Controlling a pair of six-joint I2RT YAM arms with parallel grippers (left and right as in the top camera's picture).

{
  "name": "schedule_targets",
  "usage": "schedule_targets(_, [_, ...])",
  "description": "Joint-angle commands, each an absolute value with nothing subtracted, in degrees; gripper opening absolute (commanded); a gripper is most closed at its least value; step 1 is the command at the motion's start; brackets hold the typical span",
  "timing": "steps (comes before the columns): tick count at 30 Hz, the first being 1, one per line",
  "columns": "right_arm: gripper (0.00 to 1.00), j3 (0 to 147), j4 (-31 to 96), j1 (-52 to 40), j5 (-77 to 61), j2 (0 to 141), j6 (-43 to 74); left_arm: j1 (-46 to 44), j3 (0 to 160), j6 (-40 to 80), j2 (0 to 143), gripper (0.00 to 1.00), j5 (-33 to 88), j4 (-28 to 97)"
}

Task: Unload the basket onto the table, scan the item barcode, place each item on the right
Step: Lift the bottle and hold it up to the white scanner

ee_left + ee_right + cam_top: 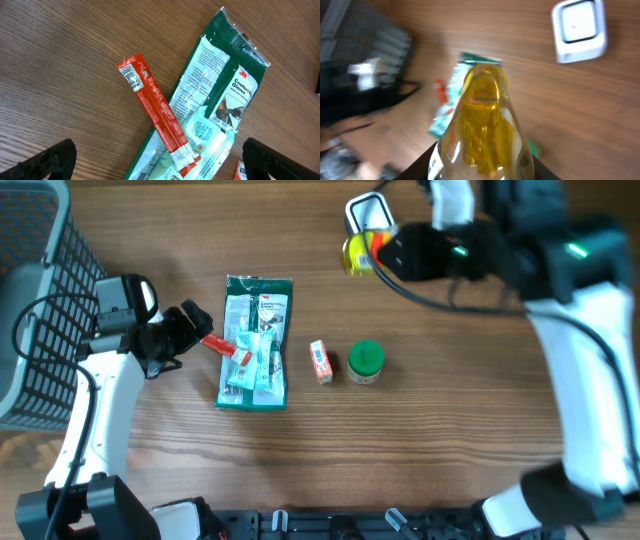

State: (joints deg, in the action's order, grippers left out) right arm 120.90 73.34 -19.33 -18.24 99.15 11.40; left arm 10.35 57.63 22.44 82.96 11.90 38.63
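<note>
My right gripper should move past the scanner [365, 212] and down to let go of the bottle, because the tabletop is bare to the scanner's right in the overhead view.
My right gripper [388, 248] is shut on a clear bottle of yellow liquid [357, 253], held in the air at the back of the table just below the white square scanner [365, 212]. In the right wrist view the bottle [485, 120] fills the middle between my black fingers [420, 167], its base pointing away, and the scanner [580, 29] lies at the upper right. A white label edge [435, 167] shows low on the bottle; no barcode is readable. My left gripper [195, 330] hangs open over a red stick packet [156, 112] that lies on a green gloves packet [220, 95].
A small orange-and-white box [320, 361] and a green-lidded jar [366, 362] sit right of the gloves packet [256, 342]. A dark wire basket [40, 290] stands at the left edge. The right arm and its cables cross the back right.
</note>
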Motion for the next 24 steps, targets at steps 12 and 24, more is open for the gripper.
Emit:
schedule_targets(12, [0.04,121.6,45.0,-29.2,34.8,122.1,-1.8,10.4,58.2,23.0,82.6,1.00,12.2,38.6])
schedule_targets(24, [0.04,121.5,20.8,-29.8,53.4,136.0,-26.0,10.4,58.2,23.0,82.6,1.00,12.2,38.6])
